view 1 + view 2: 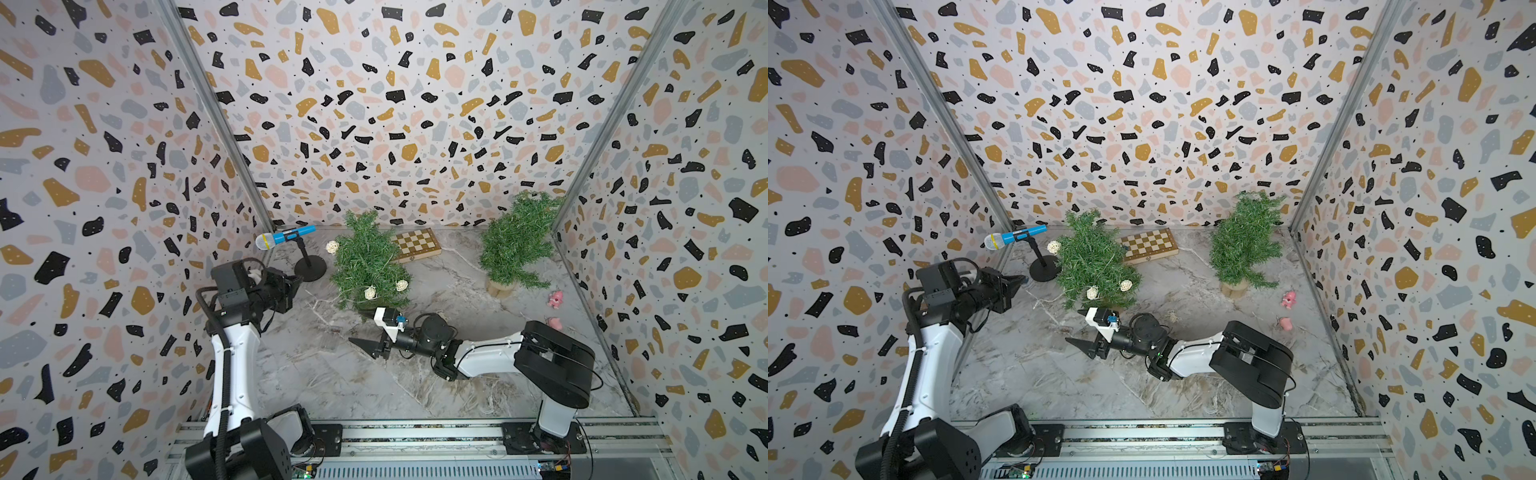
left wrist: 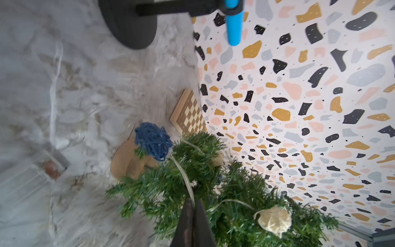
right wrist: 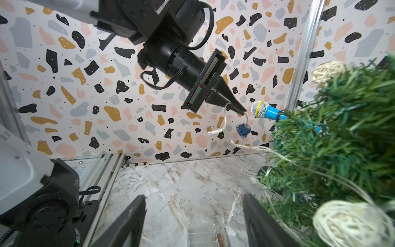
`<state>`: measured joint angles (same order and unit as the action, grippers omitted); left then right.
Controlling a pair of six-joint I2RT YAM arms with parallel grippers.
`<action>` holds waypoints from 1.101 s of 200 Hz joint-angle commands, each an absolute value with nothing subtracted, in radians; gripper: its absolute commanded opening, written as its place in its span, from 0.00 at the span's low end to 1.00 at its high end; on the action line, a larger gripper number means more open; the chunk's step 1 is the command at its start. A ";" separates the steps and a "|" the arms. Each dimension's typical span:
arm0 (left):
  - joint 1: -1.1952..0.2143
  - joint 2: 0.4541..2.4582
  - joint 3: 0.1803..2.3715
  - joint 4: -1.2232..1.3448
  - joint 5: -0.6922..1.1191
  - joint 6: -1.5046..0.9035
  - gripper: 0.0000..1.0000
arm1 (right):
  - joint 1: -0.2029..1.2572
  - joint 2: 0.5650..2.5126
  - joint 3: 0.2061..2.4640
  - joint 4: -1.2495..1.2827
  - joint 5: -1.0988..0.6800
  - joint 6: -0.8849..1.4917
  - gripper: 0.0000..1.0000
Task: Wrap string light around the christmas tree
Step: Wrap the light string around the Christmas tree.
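I should next raise my left gripper outward to the tree's top (image 2: 327, 220), which is farther outward and higher than the gripper. Then I should let go of the wire (image 2: 183, 177), whose ball still hangs free.
The christmas tree (image 1: 365, 262) (image 1: 1090, 259) stands mid-table on a wooden base (image 2: 126, 162). The string light's pale woven balls (image 1: 370, 293) (image 1: 401, 285) (image 1: 332, 247) lie on its branches. My left gripper (image 1: 296, 282) (image 2: 193, 202) is raised to the tree's left and shut on the string light's thin wire (image 2: 183, 177). A blue ball (image 3: 243, 129) (image 2: 154, 141) dangles from that wire just past the tips. My right gripper (image 1: 361, 332) (image 3: 194, 196) hovers high by the tree's front, open and holding nothing. The clear battery box (image 3: 201, 235) lies on the table under it.
A blue microphone (image 1: 286, 237) on a black round stand (image 1: 309, 268) stands just left of the tree. A chessboard (image 1: 417, 245) lies behind it. A second, bare tree (image 1: 517, 241) stands at the back right, with two pink toys (image 1: 555, 299) (image 1: 554, 323) near the right wall.
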<state>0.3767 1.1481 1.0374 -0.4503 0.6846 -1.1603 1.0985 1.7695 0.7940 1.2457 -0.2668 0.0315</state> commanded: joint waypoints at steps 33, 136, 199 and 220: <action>0.158 1.347 1.440 -0.495 0.445 -0.773 0.00 | 1.082 1.669 0.662 1.321 -0.207 0.052 0.73; -0.129 1.816 2.136 -0.881 0.420 -0.352 0.00 | 1.091 1.635 0.597 1.271 -0.201 0.000 0.72; -0.176 1.949 2.381 -1.162 0.423 -0.197 0.45 | 1.095 1.650 0.583 1.273 -0.187 0.002 0.72; -0.175 1.926 2.393 -1.175 0.393 -0.176 0.52 | 1.097 1.644 0.581 1.262 -0.187 -0.005 0.72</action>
<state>-0.1787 1.9640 2.3501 -1.0908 0.4240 -0.2470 1.0916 1.6661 0.5888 1.2491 -0.1944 -0.0040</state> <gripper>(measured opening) 0.497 0.717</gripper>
